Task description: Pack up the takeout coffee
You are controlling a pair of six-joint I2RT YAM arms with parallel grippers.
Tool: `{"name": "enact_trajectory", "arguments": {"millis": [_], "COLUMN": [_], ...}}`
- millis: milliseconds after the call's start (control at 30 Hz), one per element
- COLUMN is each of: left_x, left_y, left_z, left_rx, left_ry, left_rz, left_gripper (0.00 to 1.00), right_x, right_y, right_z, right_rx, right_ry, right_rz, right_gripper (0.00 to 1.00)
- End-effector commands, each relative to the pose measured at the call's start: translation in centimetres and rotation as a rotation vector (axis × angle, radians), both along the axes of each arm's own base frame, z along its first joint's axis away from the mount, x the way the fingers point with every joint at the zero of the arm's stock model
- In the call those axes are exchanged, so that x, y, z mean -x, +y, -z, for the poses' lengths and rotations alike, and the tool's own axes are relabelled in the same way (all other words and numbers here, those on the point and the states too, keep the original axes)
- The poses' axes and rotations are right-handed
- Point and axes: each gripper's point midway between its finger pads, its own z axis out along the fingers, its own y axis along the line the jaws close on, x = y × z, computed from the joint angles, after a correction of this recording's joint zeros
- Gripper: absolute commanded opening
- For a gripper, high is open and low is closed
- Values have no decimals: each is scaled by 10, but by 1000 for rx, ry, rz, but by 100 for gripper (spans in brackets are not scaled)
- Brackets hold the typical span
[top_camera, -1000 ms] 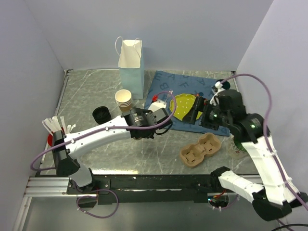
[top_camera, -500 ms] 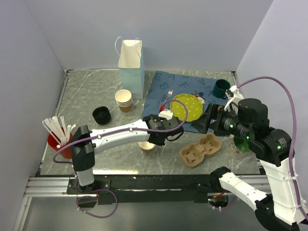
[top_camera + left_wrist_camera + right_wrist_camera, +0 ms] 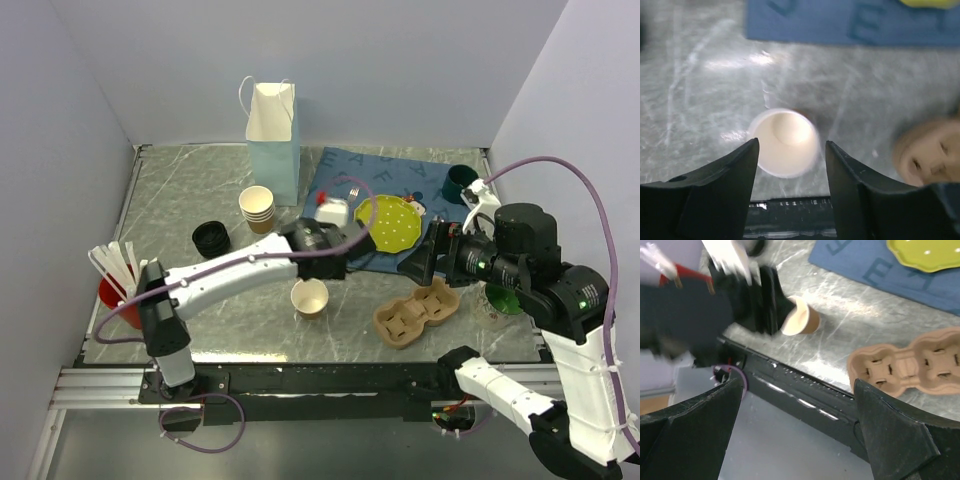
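Note:
I should swing my left gripper across next and down onto the black lids' rim nearest the cups, because the lids are below it, to its left in the top view.
A brown paper cup [image 3: 310, 298] with no lid stands upright on the grey table, also seen in the left wrist view as an open cup [image 3: 785, 142] and in the right wrist view [image 3: 801, 322]. No lidded takeout coffee is in view. My left gripper [image 3: 334, 264] hangs above and just behind the cup, open [image 3: 792, 145], with nothing between its fingers. My right gripper [image 3: 425, 256] hovers open over the moulded cup carrier [image 3: 417, 313], and its wide-set jaws [image 3: 797, 390] hold nothing.
A white and pale blue paper bag [image 3: 272, 125] stands at the back. Near it are stacked cream cups [image 3: 257, 208], black lids [image 3: 211, 238] and a red cup of straws [image 3: 118, 275]. A blue mat [image 3: 390, 180] carries a yellow-green plate [image 3: 390, 222]; a green mug [image 3: 460, 183] sits far right.
The left gripper carried the cup to the table's front, opened, let it go and has lifted back off it. The right arm rose a little, then held almost still.

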Motion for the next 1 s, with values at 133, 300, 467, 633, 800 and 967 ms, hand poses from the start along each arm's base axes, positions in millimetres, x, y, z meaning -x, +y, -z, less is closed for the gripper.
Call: {"name": "enact_trajectory", "arguments": {"millis": [133,300,467,633,800,967], "left_x": [-84,-124,-155,-180,-196,-202], "left_y": [149,211,243,254,259,256], "left_z": [-19,-26,-7,20,44,52], "left_rx": [112,91,63,-5,7,29], "left_ry": [-108,-192,-138,-70,-17,3], "left_rz": [-480,-614,-654,-625,-598,-559], "left_gripper": [61,61,57,57,55,52], "right_x": [13,15,18,15,7,-2], "right_y": [4,-4,-5,-6,-1,6], "right_z": [-3,4,9,10,8,4], "right_rx": [-15,33,29,36,23,-1], "right_ry": [-18,-8,6,14,24,26], "right_rz": [-74,-66,-57,-43,-34,-33], "right_gripper": [100,100,100,100,100,100]}}
